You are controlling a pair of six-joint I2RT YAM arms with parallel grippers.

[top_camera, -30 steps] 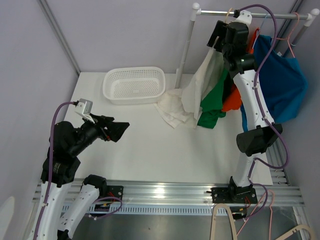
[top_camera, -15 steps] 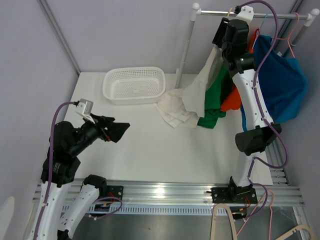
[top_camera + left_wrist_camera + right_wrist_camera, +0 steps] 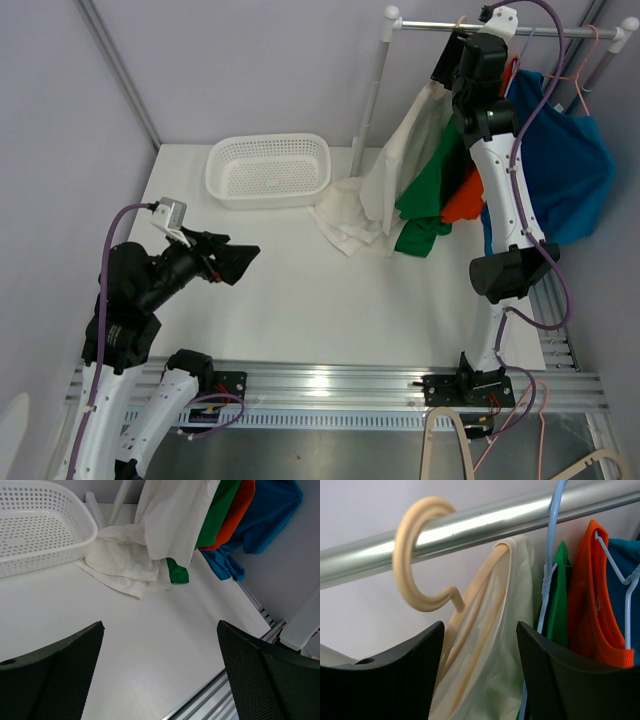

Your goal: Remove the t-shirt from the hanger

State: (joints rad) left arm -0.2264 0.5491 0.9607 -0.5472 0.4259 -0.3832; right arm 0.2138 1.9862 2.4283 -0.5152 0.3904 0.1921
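Observation:
My right gripper moves closer under the metal bar [image 3: 520, 31] next, onto the hanger's neck just below the hook.
A white t-shirt [image 3: 405, 150] hangs on a cream hanger [image 3: 420, 555] whose hook is over the metal rail [image 3: 520, 31]. My right gripper [image 3: 447, 62] is raised just under the rail, open. In the right wrist view the right gripper [image 3: 480, 635] has its fingers on either side of the hanger's shoulder and the shirt's top [image 3: 510, 610]. I cannot tell whether they touch. My left gripper [image 3: 240, 262] is open and empty, well above the table at the left. In the left wrist view, the left gripper [image 3: 160, 630] faces the shirt [image 3: 175, 515].
Green [image 3: 430, 190], orange [image 3: 465, 200] and blue [image 3: 565, 170] garments hang on the same rail to the right. A crumpled white cloth [image 3: 345, 220] lies on the table by the rack's post [image 3: 370, 100]. A white basket [image 3: 268, 139] stands at the back.
My right gripper has moved up and slightly right, closer to the rail. The white shirt still hangs in about the same place. The left arm has not moved.

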